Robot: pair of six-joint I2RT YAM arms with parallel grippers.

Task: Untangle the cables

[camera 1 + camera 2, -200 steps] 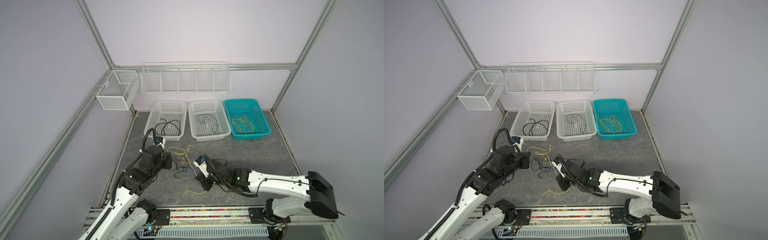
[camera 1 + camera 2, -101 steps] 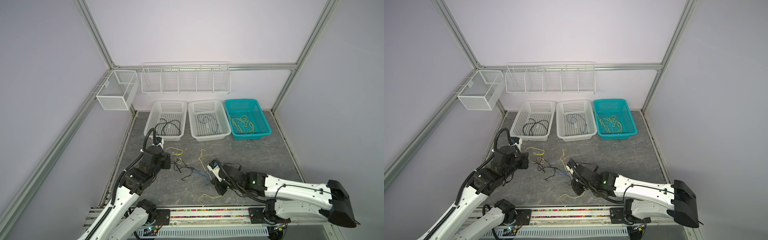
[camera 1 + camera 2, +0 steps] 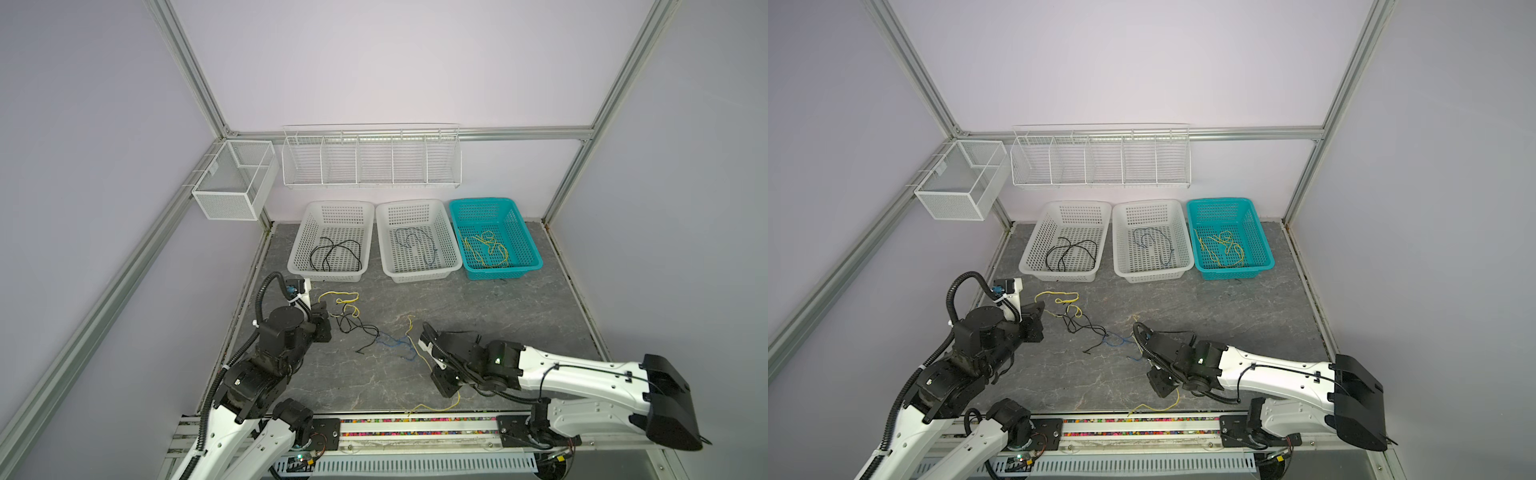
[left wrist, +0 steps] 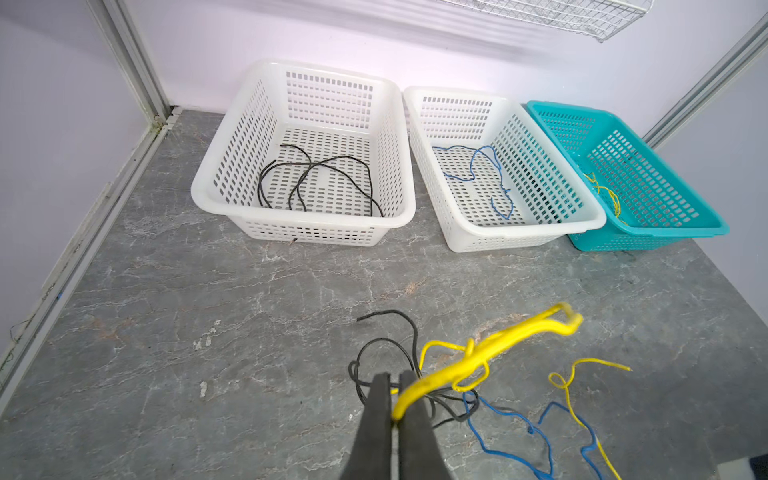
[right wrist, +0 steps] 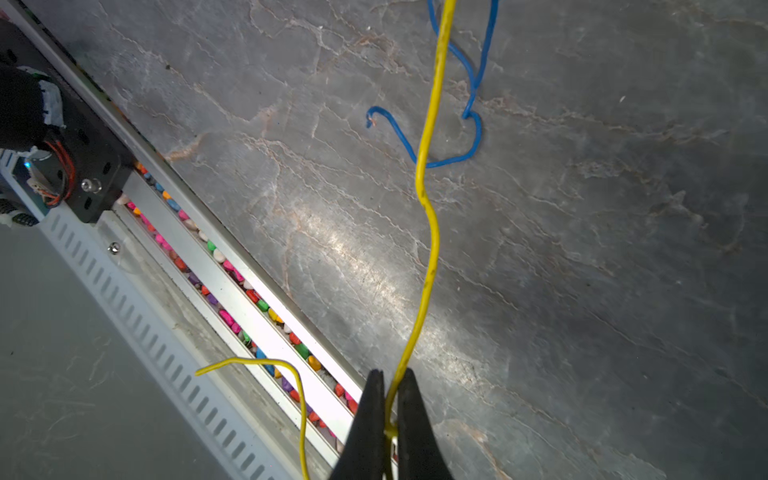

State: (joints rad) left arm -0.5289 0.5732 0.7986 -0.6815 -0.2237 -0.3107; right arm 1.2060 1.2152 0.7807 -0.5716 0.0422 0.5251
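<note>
The held part of the yellow cable is raised off the floor, so my left gripper will next move down over the black loops at the tangle's end (image 3: 348,322) (image 4: 380,354) to release the yellow cable.
A loose tangle of cables lies on the grey floor between my arms: black (image 3: 353,328), blue (image 3: 395,343) and yellow (image 3: 338,297) strands. My left gripper (image 3: 326,320) (image 4: 395,376) is shut on a yellow cable (image 4: 490,345) at the tangle's left end, over black loops (image 4: 386,345). My right gripper (image 3: 436,368) (image 5: 390,374) is shut on a yellow cable (image 5: 428,232). That cable runs back past a blue strand (image 5: 465,137), and its free tail (image 3: 436,407) curls over the front rail.
Three baskets stand along the back wall: a white one (image 3: 299,249) with black cables, a white one (image 3: 453,249) with blue, a teal one (image 3: 528,245) with yellow. Wire racks (image 3: 370,158) hang above. The coloured front rail (image 3: 415,422) lies just under my right gripper.
My right gripper has pulled back to the right and toward the front rail with its yellow cable, stretching the tangle out. The left gripper has moved a little to the left and held its grip.
</note>
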